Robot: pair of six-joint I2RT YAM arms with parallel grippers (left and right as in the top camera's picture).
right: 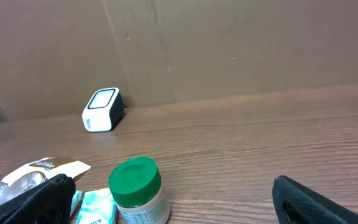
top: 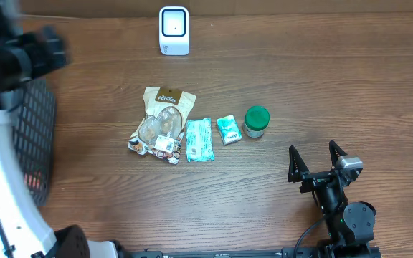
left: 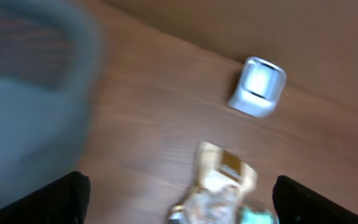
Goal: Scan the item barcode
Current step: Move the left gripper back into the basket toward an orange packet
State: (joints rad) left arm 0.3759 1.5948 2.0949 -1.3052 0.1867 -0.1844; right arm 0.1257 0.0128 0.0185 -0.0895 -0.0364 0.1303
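The left gripper moves back over the basket next and reaches down onto the orange item inside the mesh basket (top: 34, 180), since it lies below and back from the gripper.
A white barcode scanner (top: 173, 30) stands at the back of the table. Four items lie mid-table: a snack bag (top: 162, 122), a long teal packet (top: 199, 140), a small teal packet (top: 229, 129) and a green-lidded jar (top: 257, 121). My right gripper (top: 317, 159) rests open near the front right; in its wrist view the jar (right: 137, 190) stands just ahead of the open right gripper (right: 173, 183), untouched. My left gripper (left: 180, 183) is open and holds nothing. Its view is blurred, with the scanner (left: 258, 87) and the snack bag (left: 219, 186) ahead.
A grey plastic basket (top: 34, 136) sits at the left edge under the left arm (top: 38, 54), which is blurred. A brown cardboard wall (right: 229, 43) backs the table behind the scanner (right: 102, 110).
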